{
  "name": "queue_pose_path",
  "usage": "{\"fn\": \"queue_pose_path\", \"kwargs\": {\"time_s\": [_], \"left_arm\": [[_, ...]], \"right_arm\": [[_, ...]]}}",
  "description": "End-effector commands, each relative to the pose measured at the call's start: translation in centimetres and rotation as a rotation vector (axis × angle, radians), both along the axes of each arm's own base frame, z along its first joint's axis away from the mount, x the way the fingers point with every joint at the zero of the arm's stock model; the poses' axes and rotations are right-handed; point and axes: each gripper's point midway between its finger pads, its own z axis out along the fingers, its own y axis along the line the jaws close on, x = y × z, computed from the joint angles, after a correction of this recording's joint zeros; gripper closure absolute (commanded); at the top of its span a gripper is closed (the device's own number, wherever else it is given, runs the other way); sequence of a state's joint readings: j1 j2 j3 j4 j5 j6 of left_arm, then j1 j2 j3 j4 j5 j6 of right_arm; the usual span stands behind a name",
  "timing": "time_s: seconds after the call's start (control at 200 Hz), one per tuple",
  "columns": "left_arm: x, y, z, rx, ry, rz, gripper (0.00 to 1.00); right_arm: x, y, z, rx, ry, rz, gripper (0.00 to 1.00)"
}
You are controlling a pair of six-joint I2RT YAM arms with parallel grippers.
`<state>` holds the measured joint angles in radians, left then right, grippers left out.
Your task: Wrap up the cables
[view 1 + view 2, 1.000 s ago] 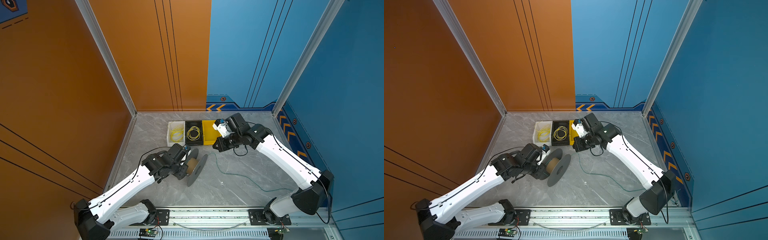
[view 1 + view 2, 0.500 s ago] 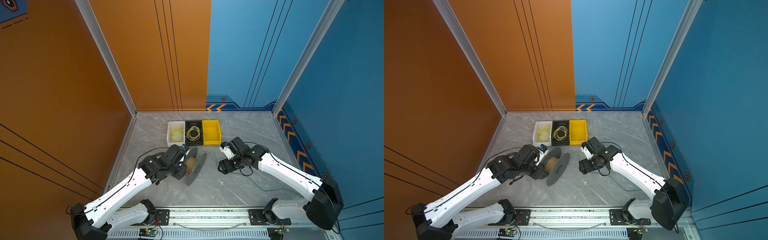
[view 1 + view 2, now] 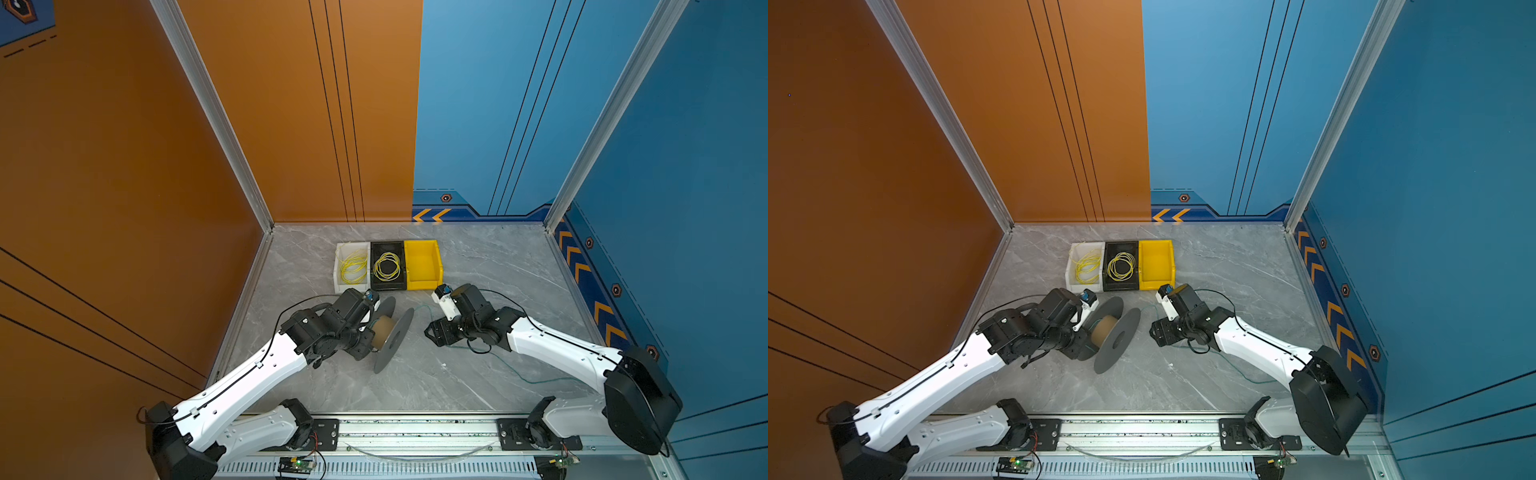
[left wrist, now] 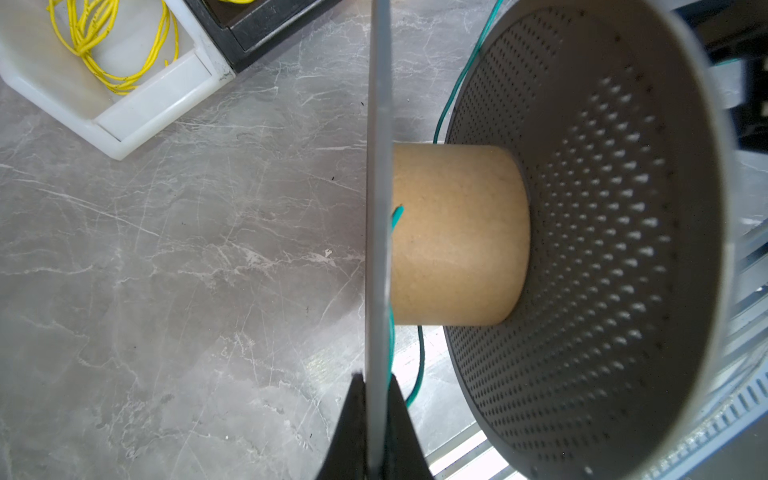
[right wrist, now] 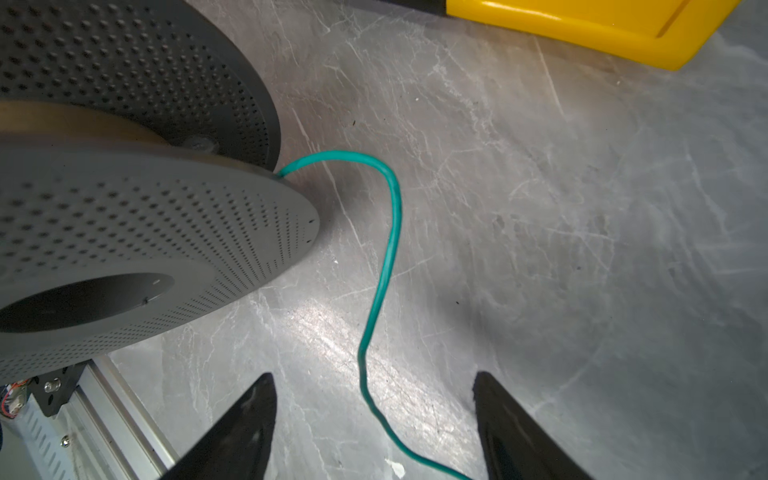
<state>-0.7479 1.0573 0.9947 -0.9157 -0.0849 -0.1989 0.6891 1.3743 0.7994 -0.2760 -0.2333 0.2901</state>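
Observation:
The robot's right gripper should next move down and a little back, open, with the teal-green cable between its fingers, because part of the cable is still on the marble floor.
A grey spool with a cardboard core rests tilted on the marble floor. My left gripper is shut on the edge of one perforated flange. The teal-green cable comes out from between the flanges and curves across the floor. It runs loose between the fingers of my right gripper, which is open just right of the spool. The cable trails on under the right arm. A short cable end pokes through by the core, and a strand runs along the flange under one left finger.
Behind the spool, three bins stand in a row: a white bin and a black bin, each holding yellow wire, and an empty yellow bin. The arms' metal rail runs along the front. Walls close in the floor on three sides.
My right gripper came down from beside the yellow bin to the floor by the spool, already open, with the cable still lying loose. The left gripper and spool barely moved.

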Motion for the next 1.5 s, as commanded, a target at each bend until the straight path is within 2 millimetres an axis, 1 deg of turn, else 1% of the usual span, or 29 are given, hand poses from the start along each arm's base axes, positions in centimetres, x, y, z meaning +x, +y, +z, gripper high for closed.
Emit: {"fn": "queue_pose_path", "kwargs": {"time_s": [0.0,0.15,0.245,0.255,0.27,0.365,0.405,0.46,0.571,0.631,0.676,0.866,1.001,1.016,1.046,1.141,1.216,1.281,1.336,1.491], "left_arm": [[0.3,-0.5,0.4,-0.037,-0.005,-0.004,1.00],[0.5,-0.3,0.3,-0.037,-0.001,0.006,1.00],[0.5,-0.2,0.1,-0.035,0.006,0.012,1.00],[0.5,-0.2,0.1,-0.036,0.007,0.013,1.00],[0.6,-0.1,0.1,-0.035,0.007,0.015,1.00],[0.6,-0.1,0.0,-0.035,0.012,0.020,1.00],[0.7,-0.1,0.0,-0.033,0.014,0.019,1.00],[0.8,-0.1,0.0,-0.033,0.014,0.018,1.00],[0.8,-0.1,0.1,-0.036,0.010,0.018,1.00],[0.8,0.0,0.2,-0.039,0.007,0.021,1.00],[0.7,0.1,0.1,-0.038,0.008,0.022,1.00],[0.6,0.3,0.2,-0.043,0.007,0.028,1.00],[0.6,0.2,0.1,-0.048,0.012,0.020,1.00],[0.5,0.2,0.1,-0.047,0.014,0.017,1.00],[0.5,0.2,0.1,-0.048,0.015,0.018,1.00],[0.4,0.2,0.0,-0.039,0.022,0.010,1.00],[0.4,0.2,0.1,-0.039,0.020,0.007,1.00],[0.5,0.3,0.3,-0.030,0.011,0.008,1.00],[0.6,0.4,0.4,-0.015,0.003,0.013,1.00],[0.7,0.2,0.6,0.010,-0.018,0.013,1.00]], "right_arm": [[0.4,0.8,-1.2,0.031,0.007,-0.005,0.29],[-0.4,0.5,-3.1,0.021,0.056,-0.022,0.35],[-0.8,0.4,-4.1,0.041,0.080,-0.044,0.42],[-1.4,0.8,-4.3,0.039,0.083,-0.026,0.43],[-1.7,0.9,-4.5,0.037,0.087,-0.022,0.45],[-2.3,0.6,-5.6,0.035,0.110,-0.031,0.50],[-2.4,0.6,-5.9,0.039,0.114,-0.033,0.55],[-2.5,0.7,-6.2,0.046,0.125,-0.032,0.65],[-2.4,0.8,-6.1,0.043,0.140,-0.029,0.87],[-2.3,0.5,-5.9,0.028,0.136,-0.032,0.93],[-2.3,0.3,-5.5,0.023,0.127,-0.031,1.00],[-2.1,-0.9,-4.0,-0.009,0.086,-0.051,1.00],[-1.9,-1.6,-2.1,-0.025,0.049,-0.066,1.00],[-1.2,-2.2,-1.7,-0.024,0.046,-0.093,1.00],[-0.9,-2.5,-1.1,-0.022,0.042,-0.104,1.00],[0.0,-3.1,1.4,-0.028,0.025,-0.140,1.00],[0.9,-2.8,4.1,0.007,0.043,-0.151,1.00],[1.5,-2.1,7.0,0.060,0.068,-0.148,1.00],[1.7,-1.0,9.4,0.117,0.100,-0.128,1.00],[1.0,3.3,15.8,0.280,0.162,-0.025,1.00]]}}
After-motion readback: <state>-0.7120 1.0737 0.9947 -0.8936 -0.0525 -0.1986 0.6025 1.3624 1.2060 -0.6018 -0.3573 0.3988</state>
